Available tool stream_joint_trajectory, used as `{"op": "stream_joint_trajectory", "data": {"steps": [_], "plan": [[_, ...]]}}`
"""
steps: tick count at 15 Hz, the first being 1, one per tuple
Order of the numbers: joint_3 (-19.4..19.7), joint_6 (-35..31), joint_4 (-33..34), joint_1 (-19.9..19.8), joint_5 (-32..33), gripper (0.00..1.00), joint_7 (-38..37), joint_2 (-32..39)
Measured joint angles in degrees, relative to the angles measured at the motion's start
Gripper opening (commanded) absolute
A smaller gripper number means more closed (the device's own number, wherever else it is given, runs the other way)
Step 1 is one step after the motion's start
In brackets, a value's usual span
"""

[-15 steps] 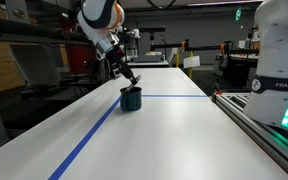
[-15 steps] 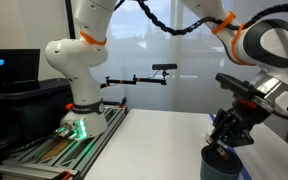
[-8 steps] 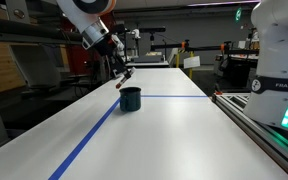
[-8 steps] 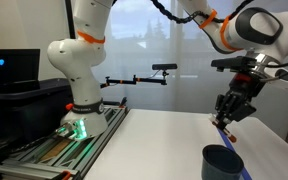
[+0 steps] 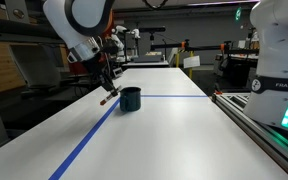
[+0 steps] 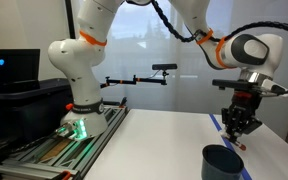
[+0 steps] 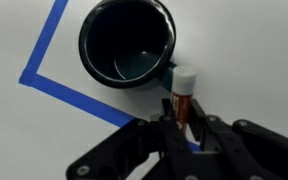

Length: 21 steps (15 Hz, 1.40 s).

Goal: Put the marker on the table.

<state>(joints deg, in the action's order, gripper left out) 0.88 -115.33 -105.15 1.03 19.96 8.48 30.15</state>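
The gripper lowers next until the marker [image 5: 105,98] meets the blue tape beside the cup. It then opens for release, as that part lies just below it.
My gripper [image 5: 103,86] is shut on the marker [image 7: 182,95], a slim reddish-dark stick with a white tip, and holds it above the white table [image 5: 174,140]. In the wrist view the fingers [image 7: 164,125] clamp the marker's lower part and its tip points past the right side of the dark cup [image 7: 127,42]. In an exterior view the marker [image 5: 105,98] hangs below the gripper, just left of the cup [image 5: 131,98] and over the blue tape line [image 5: 89,140]. The gripper [image 6: 238,128] also shows above and right of the cup [image 6: 222,163].
Blue tape lines [image 7: 74,92] form a corner beside the cup. A metal-railed bench [image 5: 269,125] with the white robot base [image 5: 279,50] runs along one table edge. Lab benches and equipment stand beyond the far end.
The gripper has lifted out of the cup with the marker, swung to the side of the cup over the blue tape line, and come lower.
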Motion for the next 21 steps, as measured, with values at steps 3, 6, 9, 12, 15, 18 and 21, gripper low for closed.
{"op": "stream_joint_trajectory", "data": {"steps": [3,6,9,12,15,18,21], "plan": [[0.0,-3.4,0.2,0.0,-0.1,0.05,1.6,1.8],[0.0,-4.8,0.3,0.0,-0.1,0.05,2.5,2.7],[-0.1,-5.0,0.3,-0.4,-0.3,0.05,4.4,3.1],[-0.3,-5.7,0.3,-1.4,-0.8,0.05,7.1,3.6],[-0.5,-6.8,0.3,-2.8,-1.5,0.05,9.6,4.4],[-0.5,-7.0,0.5,-4.1,-2.3,0.05,11.7,5.2],[-0.6,-7.0,1.0,-4.7,-3.1,0.05,13.3,5.6]]}}
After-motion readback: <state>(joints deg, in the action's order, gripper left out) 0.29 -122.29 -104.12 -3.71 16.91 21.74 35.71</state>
